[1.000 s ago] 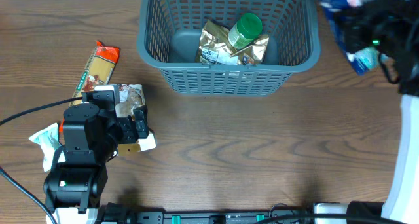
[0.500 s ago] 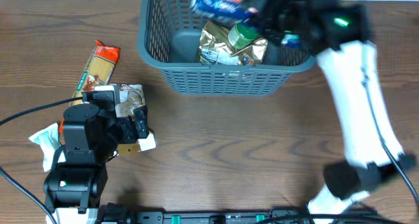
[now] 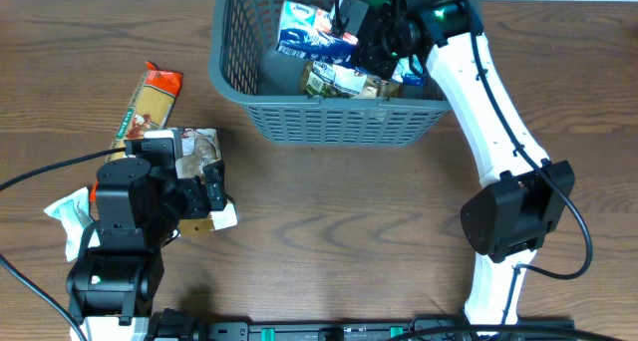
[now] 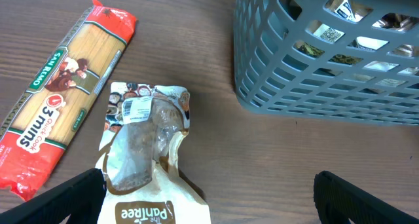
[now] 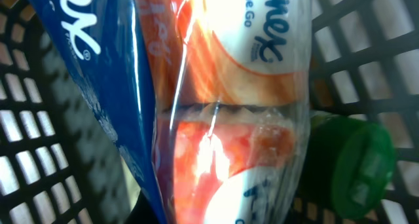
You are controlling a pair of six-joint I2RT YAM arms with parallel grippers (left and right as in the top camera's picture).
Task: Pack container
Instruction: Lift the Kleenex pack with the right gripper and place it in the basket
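Note:
I need to move my right gripper back and down and let go of the tissue pack along the basket's near side, because that side is back from my gripper.
The container, a dark grey slotted basket, stands at the back middle; its wall also shows in the left wrist view and its lattice in the right wrist view. My right gripper is inside the basket, shut on a blue and orange tissue pack that fills the right wrist view. A gold foil bag and a green-lidded jar lie under it. My left gripper is open over a brown-and-clear snack bag.
A spaghetti pack lies left of the snack bag, also in the left wrist view. A white packet lies at the far left by the left arm. The right arm reaches across the basket's right side.
My right arm has swung in from the right with the tissue pack and lowered it into the basket over the foil bag. The left arm has not moved.

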